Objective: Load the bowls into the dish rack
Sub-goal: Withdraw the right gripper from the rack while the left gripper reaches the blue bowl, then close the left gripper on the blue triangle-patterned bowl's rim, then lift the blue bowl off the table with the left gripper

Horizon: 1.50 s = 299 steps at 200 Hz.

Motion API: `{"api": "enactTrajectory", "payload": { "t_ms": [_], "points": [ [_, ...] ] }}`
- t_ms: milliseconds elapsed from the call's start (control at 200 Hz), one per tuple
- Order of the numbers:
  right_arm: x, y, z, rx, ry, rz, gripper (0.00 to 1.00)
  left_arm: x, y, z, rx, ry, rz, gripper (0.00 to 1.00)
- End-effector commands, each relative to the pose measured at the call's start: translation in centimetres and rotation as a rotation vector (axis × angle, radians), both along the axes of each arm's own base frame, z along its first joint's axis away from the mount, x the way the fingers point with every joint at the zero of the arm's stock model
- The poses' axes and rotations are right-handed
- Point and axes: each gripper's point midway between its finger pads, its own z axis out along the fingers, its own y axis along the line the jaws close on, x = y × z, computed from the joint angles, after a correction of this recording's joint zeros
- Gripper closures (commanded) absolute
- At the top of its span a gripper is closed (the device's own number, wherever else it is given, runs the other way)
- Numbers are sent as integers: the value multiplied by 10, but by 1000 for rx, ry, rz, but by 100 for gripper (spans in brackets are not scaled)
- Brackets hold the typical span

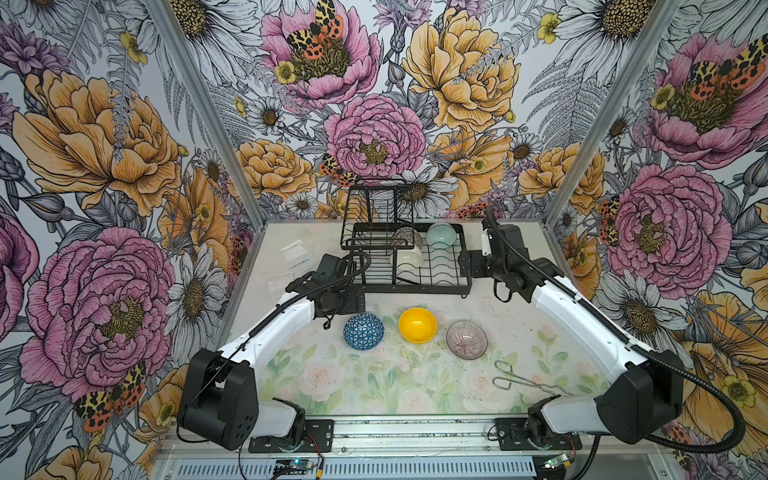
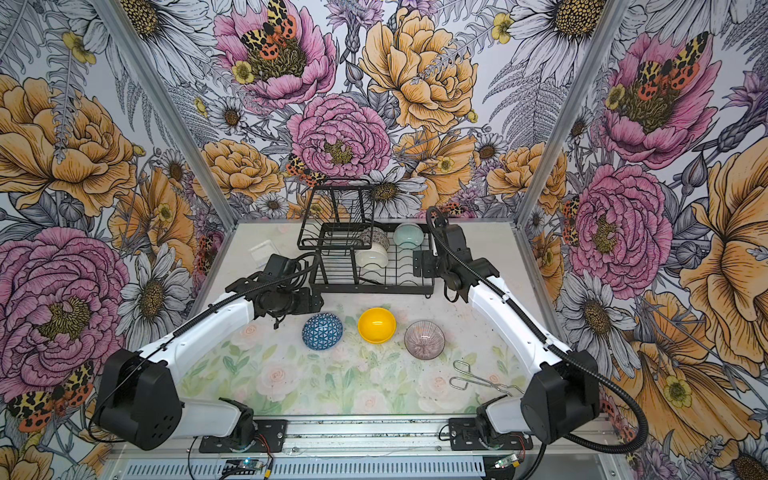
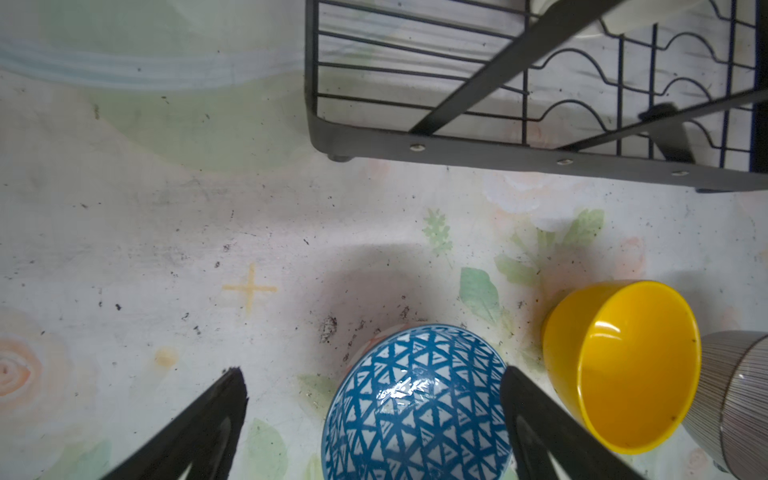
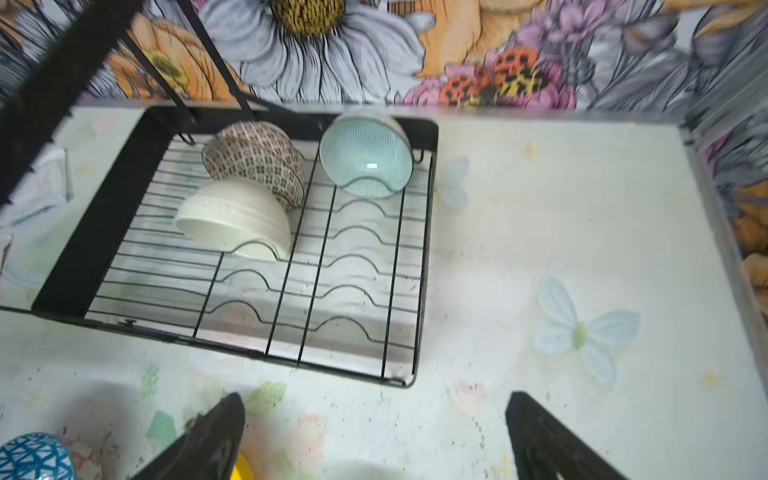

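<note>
My left gripper moves back and down to straddle the blue bowl's rim next and closes, since bare tabletop lies beside that rim opposite the yellow bowl.
The black wire dish rack stands at the back centre. A mosaic bowl, a cream bowl and a pale teal bowl sit in its lower base. In front of it on the table lie a blue triangle-patterned bowl, a yellow bowl and a mauve lined bowl. My left gripper hangs open just above the blue bowl, which lies partly between the fingers, close to one fingertip. My right gripper is open and empty beside the rack's right front corner.
Metal wire tongs lie near the front right, close to the right arm's base. Clear plastic lids rest at the back left beside the rack. The rack's raised upper basket overhangs its left half. Enclosure walls close in three sides.
</note>
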Motion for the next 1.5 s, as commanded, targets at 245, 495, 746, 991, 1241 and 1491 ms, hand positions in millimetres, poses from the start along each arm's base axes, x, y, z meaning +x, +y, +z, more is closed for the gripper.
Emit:
{"api": "enactTrajectory", "payload": {
  "t_ms": [245,495,746,991,1241,1491],
  "points": [
    [-6,3,-18,81,150,-27,1,-34,-1,-34,-44,111,57,25],
    [-14,1,-32,84,187,-40,2,-48,-5,-45,-37,143,43,51],
    [-16,-2,-29,70,174,-37,2,-51,-5,-54,-32,168,38,66],
    [-18,-2,-31,69,179,-36,3,-54,-2,-62,-15,189,39,78],
    [-19,-2,-36,63,187,-35,3,-53,-2,-68,-31,200,46,89],
    [-19,-2,-34,62,181,-19,2,-46,-4,-58,-34,169,32,100]
  ]
}}
